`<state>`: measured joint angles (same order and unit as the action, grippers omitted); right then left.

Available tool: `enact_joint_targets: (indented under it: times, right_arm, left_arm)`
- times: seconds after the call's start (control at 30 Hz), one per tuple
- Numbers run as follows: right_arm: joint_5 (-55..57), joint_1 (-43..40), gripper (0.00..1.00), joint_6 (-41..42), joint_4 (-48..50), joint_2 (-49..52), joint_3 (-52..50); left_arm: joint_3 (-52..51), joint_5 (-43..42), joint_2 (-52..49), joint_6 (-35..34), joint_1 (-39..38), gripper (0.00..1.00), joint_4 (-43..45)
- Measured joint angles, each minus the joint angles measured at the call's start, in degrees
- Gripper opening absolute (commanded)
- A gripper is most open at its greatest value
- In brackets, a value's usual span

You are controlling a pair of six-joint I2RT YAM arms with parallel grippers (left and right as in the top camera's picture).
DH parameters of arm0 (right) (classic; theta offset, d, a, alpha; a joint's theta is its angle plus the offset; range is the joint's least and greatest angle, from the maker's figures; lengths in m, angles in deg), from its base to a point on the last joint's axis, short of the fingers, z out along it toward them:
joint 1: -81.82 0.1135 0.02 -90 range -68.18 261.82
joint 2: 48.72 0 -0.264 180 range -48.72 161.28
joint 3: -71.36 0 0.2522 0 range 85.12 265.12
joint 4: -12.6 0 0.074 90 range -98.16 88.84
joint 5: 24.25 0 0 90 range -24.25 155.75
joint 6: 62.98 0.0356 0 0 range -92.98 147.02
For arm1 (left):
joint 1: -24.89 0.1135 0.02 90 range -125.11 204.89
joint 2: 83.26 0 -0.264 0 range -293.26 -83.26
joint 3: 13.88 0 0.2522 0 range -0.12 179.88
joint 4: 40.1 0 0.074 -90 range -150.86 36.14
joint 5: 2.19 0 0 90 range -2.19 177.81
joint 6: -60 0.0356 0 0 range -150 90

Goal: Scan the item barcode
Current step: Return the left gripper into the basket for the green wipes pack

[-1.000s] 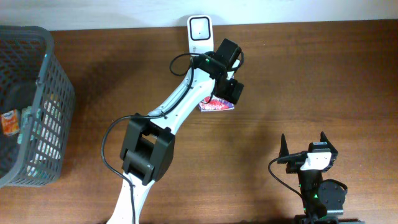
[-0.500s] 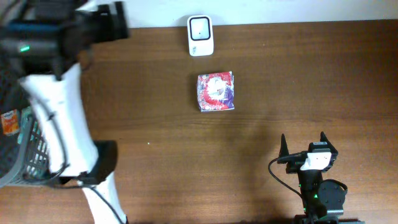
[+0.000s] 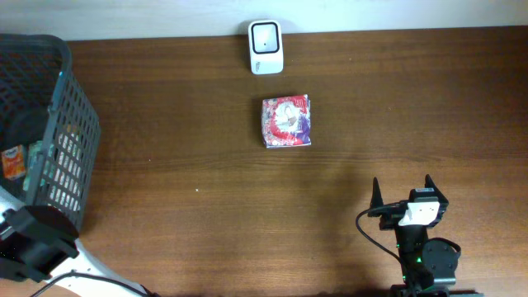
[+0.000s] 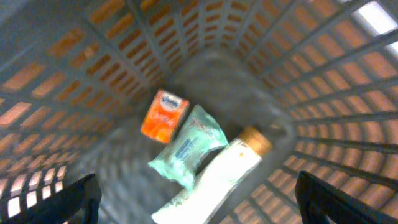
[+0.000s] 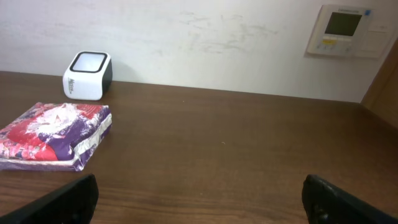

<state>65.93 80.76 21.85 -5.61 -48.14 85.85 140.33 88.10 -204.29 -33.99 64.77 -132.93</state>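
Observation:
The green pouch [image 4: 190, 147] will be between the fingers of my left gripper as it goes down into the grey basket [image 4: 323, 93] and turns.
A red and purple packet [image 3: 286, 121] lies flat on the table just in front of the white scanner [image 3: 266, 47], and no gripper touches it. In the right wrist view the packet [image 5: 56, 134] is at the left and the scanner [image 5: 87, 74] stands behind it. My left gripper [image 4: 199, 202] hangs open over the inside of the grey basket [image 4: 323, 93], above an orange packet [image 4: 165, 116], a green pouch [image 4: 189, 146] and a white tube [image 4: 224, 174]. My right gripper [image 3: 402, 188] rests open at the front right, with nothing between its fingers.
The mesh basket [image 3: 62, 82] stands at the table's left edge, with an orange packet [image 3: 11, 161] showing inside it. A joint of the left arm [image 3: 33, 247] shows at the front left corner. A wall panel [image 5: 345, 30] hangs behind the table.
My left arm has swung from the packet by the scanner over to the basket at the left. The packet now lies uncovered on the table. The right arm has not moved.

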Motion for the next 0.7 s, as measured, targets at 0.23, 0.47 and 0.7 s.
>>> enact_joint_targets:
  times: [0.23, 0.47, 0.7]
  right_arm:
    - [0.02, 0.0, 0.98, 0.02, 0.02, -0.02, 0.0]
    - [0.02, 0.0, 0.98, 0.02, 0.02, 0.0, 0.0]
    - [0.0, 0.0, 0.98, -0.02, 0.02, 0.0, 0.0]
  left_arm:
    - [-26.43, 0.17, -1.16, 21.22, 0.48, 0.89, 14.88]
    - [-38.4, 3.39, -1.25, 28.46, 0.42, 0.72, 29.11]
    - [-39.6, 2.97, -1.25, 32.59, -3.98, 0.6, 32.11]
